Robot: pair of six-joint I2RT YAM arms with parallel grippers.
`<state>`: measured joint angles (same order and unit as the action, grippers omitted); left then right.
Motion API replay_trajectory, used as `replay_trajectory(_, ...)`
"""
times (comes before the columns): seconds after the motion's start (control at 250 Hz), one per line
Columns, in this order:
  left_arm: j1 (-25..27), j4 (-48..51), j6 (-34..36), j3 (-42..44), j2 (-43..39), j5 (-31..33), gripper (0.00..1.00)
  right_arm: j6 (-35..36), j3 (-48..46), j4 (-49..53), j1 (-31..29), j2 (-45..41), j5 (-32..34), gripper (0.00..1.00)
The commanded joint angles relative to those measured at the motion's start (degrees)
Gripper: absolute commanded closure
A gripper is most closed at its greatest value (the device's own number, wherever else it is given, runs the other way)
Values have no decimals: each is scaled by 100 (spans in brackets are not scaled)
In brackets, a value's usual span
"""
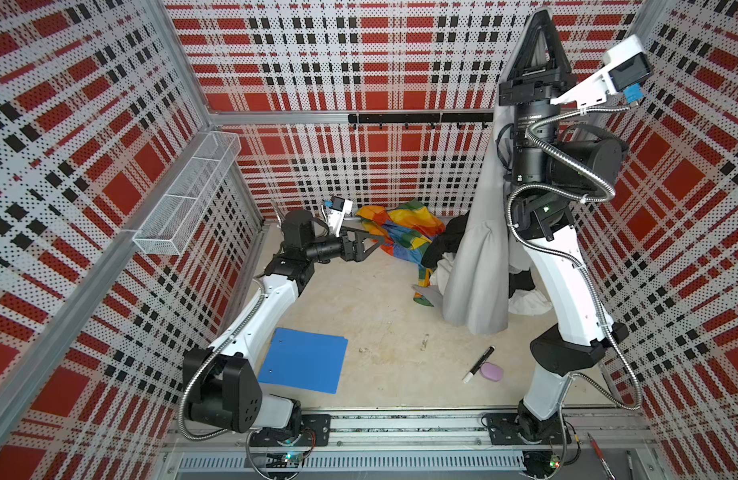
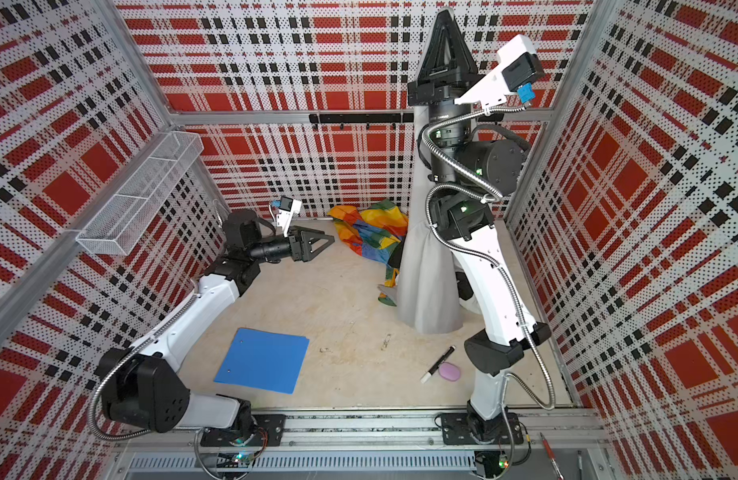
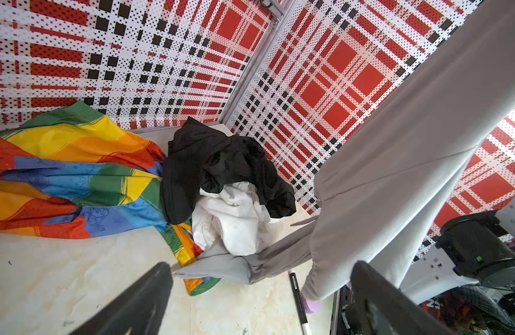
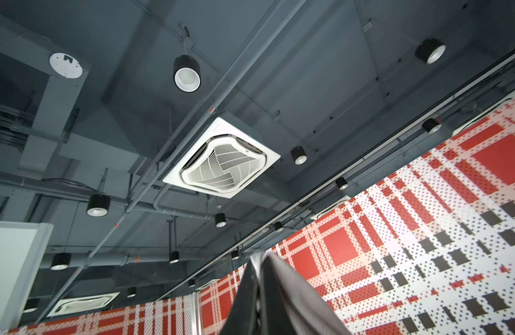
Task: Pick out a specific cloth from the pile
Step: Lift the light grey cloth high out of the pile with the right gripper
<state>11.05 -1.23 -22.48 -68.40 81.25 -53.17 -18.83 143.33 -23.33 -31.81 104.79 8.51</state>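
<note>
My right gripper will next tilt and swing down with the light grey cloth toward the open, empty fingers of the left gripper below it, and then let go of the light grey cloth [image 1: 479, 266].
My right gripper [image 1: 541, 14] [image 2: 443, 12] points straight up, high at the right, shut on the light grey cloth [image 1: 479, 266] [image 2: 425, 282]. A fold of that cloth drapes over its fingers [image 4: 294, 290]. The cloth hangs as a long drape down to the floor, and its lower end [image 3: 221, 266] trails under the white cloth [image 3: 236, 217]. The pile lies in the back right corner: rainbow cloth [image 1: 400, 228] [image 3: 76, 174], black garment [image 3: 221, 165] and the white cloth. My left gripper [image 1: 383, 243] [image 3: 260, 269] stands open and empty, low beside the rainbow cloth, facing the pile.
A blue folder [image 1: 302, 359] lies on the floor at the front left. A black marker [image 1: 478, 364] and a small purple object [image 1: 492, 371] lie near the right arm's base. A wire basket [image 1: 188, 195] hangs on the left wall, and a hook rail [image 1: 417, 118] on the back wall.
</note>
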Motion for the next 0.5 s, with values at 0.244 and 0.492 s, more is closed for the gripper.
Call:
replay_trajectory(0.244,-604,-1023,-617,278,-303,-428,1,-507,-60,532,-333,326,-1079,100)
replay_trajectory(0.492,145,-2109,-456,918,-479,-102,1,-527,-188,687,-349,216,-1199,100)
